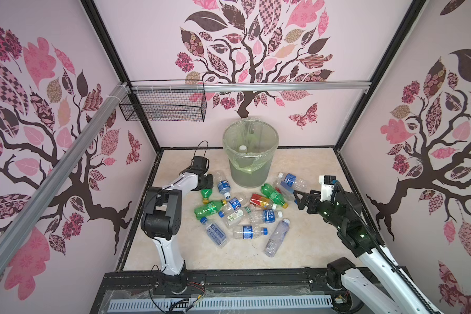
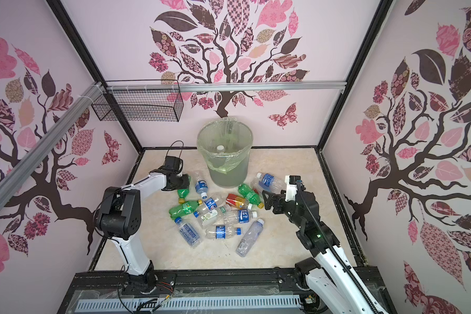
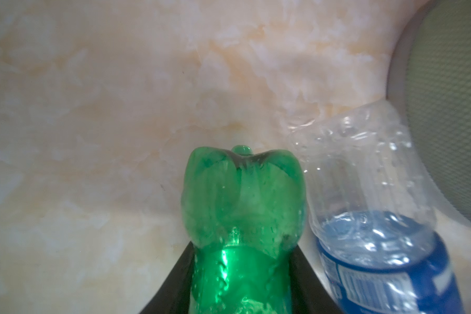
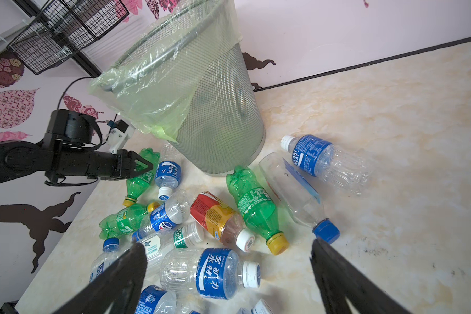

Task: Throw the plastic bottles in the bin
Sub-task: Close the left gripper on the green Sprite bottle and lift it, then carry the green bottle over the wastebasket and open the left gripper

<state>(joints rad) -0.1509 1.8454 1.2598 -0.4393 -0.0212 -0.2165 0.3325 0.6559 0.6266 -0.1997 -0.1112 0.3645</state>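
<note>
My left gripper raises the green bottle next and tosses it toward the bin's opening (image 1: 251, 138) from the left side, because the bin's rim stands above the heap of bottles.
Several plastic bottles (image 1: 245, 214) lie in a heap on the marble floor in front of the bin (image 1: 250, 168), a grey mesh basket with a pale green liner. A white-capped bottle (image 1: 243, 148) shows inside it. My left gripper (image 1: 206, 187) is shut on a green bottle (image 3: 242, 204) at the heap's left edge, beside a blue-labelled clear bottle (image 3: 378, 244); its yellow cap end points away from the bin. My right gripper (image 1: 297, 199) hangs open above the heap's right side, empty, over a blue-labelled bottle (image 4: 210, 271).
A black wire basket (image 1: 163, 104) hangs on the back wall at the left, above the floor. Patterned walls close in three sides, and a black frame rail (image 1: 229, 280) runs along the front. Bare floor lies right of the bin (image 4: 392, 108).
</note>
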